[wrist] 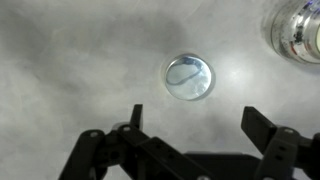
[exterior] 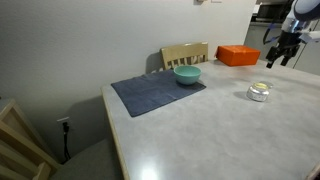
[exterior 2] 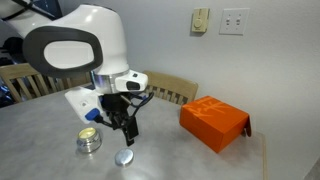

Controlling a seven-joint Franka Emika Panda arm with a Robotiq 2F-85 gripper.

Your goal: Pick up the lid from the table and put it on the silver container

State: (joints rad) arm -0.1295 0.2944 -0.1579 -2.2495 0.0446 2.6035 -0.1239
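Note:
My open gripper should move down almost to the tabletop, fingers astride the lid's opposite edges, because the thin disc lies flat and well below the fingers.
The lid (wrist: 188,77), a small round shiny disc, lies flat on the pale table; an exterior view shows the lid (exterior 2: 124,157) just below the fingertips. My gripper (wrist: 198,122) hangs above it, open, with nothing between its fingers (wrist: 262,125). The silver container (wrist: 297,28) shows at the top right corner of the wrist view. In both exterior views the silver container (exterior 2: 90,141) (exterior: 259,92) stands on the table beside the lid, apart from it. The gripper (exterior 2: 127,128) points down, a little above the table, and appears at the far right as the gripper (exterior: 280,58).
An orange box (exterior 2: 213,122) (exterior: 238,55) sits on the table near the arm. A teal bowl (exterior: 187,74) rests at the edge of a dark mat (exterior: 157,94). A wooden chair (exterior: 185,54) stands behind the table (exterior: 190,135).

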